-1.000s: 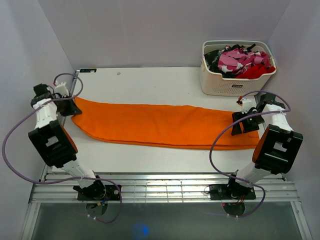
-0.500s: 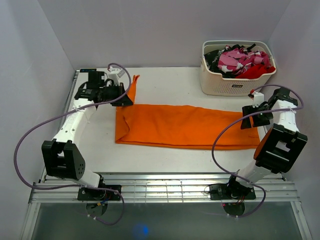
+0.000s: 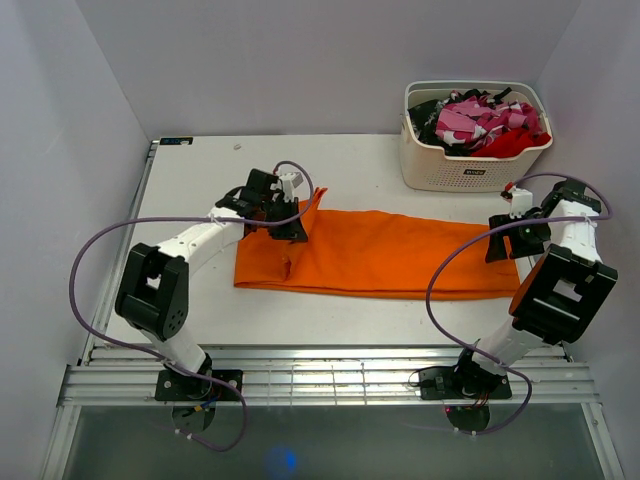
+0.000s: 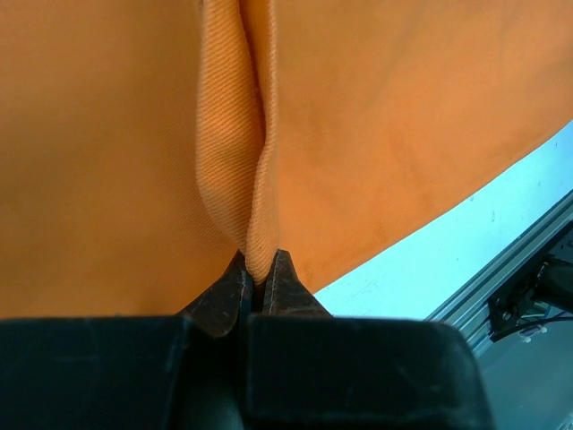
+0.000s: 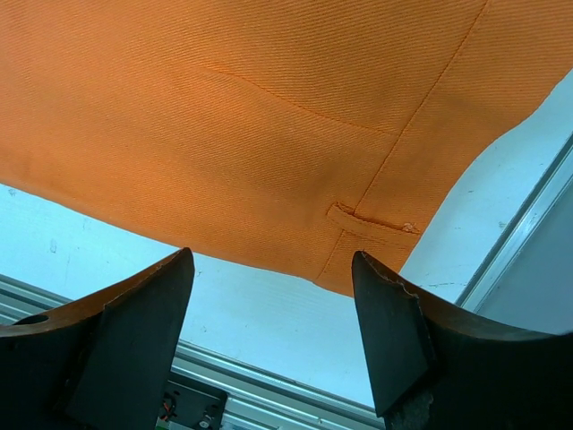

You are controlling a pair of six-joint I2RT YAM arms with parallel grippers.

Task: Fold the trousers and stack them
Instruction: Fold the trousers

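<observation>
The left gripper carries the pinched fold of the orange trousers to the right in the top view next, to the trousers' uncovered middle point(image 3: 350, 248) point(image 4: 394, 116), and releases it there.
The orange trousers point(image 3: 390, 252) lie across the middle of the table as a long band, with the left end turned over toward the right. My left gripper point(image 3: 293, 228) is shut on a pinched ridge of the orange cloth point(image 4: 242, 170) and holds that end above the band. My right gripper point(image 3: 508, 245) is open and hovers over the right end of the trousers point(image 5: 269, 116), where a belt loop point(image 5: 369, 221) shows near the edge. Nothing sits between its fingers point(image 5: 394, 340).
A white basket point(image 3: 470, 165) with red, pink-patterned and black clothes stands at the back right. The metal rail point(image 3: 330, 375) runs along the near table edge. Purple cables point(image 3: 100, 250) loop beside both arms.
My left gripper has carried the left end of the trousers rightward, from the far left edge to over the band's left part. The right gripper has risen slightly.
</observation>
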